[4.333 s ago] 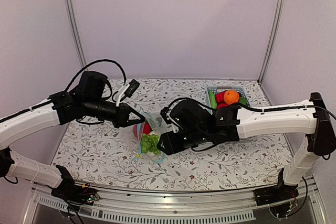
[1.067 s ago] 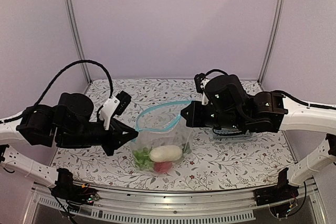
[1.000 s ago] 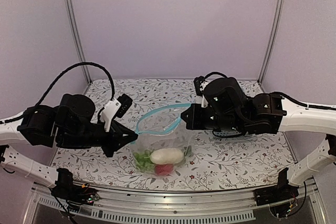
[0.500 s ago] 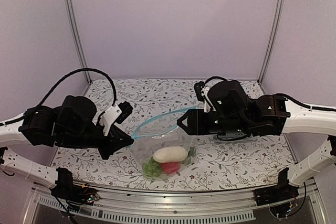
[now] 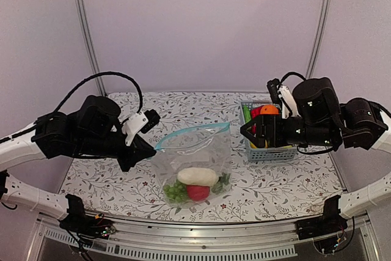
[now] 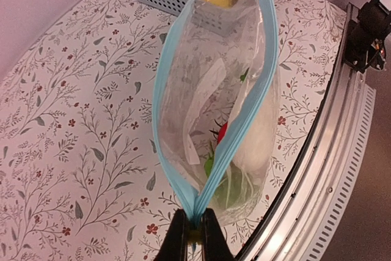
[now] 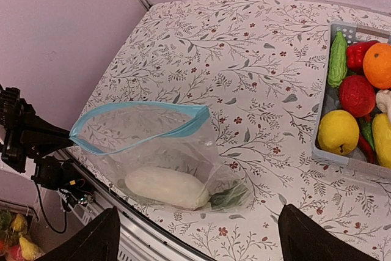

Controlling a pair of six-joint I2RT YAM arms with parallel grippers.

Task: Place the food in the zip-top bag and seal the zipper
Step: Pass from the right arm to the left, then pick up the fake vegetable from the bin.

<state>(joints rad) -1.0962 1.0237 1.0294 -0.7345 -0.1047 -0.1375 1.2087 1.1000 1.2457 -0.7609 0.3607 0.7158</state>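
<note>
My right gripper moves outward over the basket next and lowers its open fingers around the orange (image 5: pixel 269 109) (image 7: pixel 378 65). That fruit lies uncovered on top of the other food.
The zip-top bag (image 5: pixel 201 154) hangs from its left end, bottom resting on the table. My left gripper (image 6: pixel 194 231) is shut on the end of the zipper (image 6: pixel 259 71), the light blue strip whose two sides gape apart. Inside the bag lie a white radish (image 5: pixel 197 176), a red tomato (image 5: pixel 197 192) and a green bunch (image 5: pixel 176 192). My right gripper (image 5: pixel 245 134) stands open and empty, to the right of the bag and apart from it, in front of the basket. In the right wrist view its fingers (image 7: pixel 91 242) frame mostly bare table beside the bag (image 7: pixel 183 151).
A light blue mesh basket (image 7: pixel 322 151) at the back right holds an orange (image 7: pixel 379 65), a lemon (image 7: pixel 337 131), a red round fruit (image 7: pixel 356 95), a green vegetable (image 7: pixel 338 59) and other food. The table's metal front rail (image 5: pixel 201 236) runs just beyond the bag.
My right gripper opened, let go of the bag's right end and drew back to the right toward the basket. The bag's mouth now stands open; the left gripper kept its hold.
</note>
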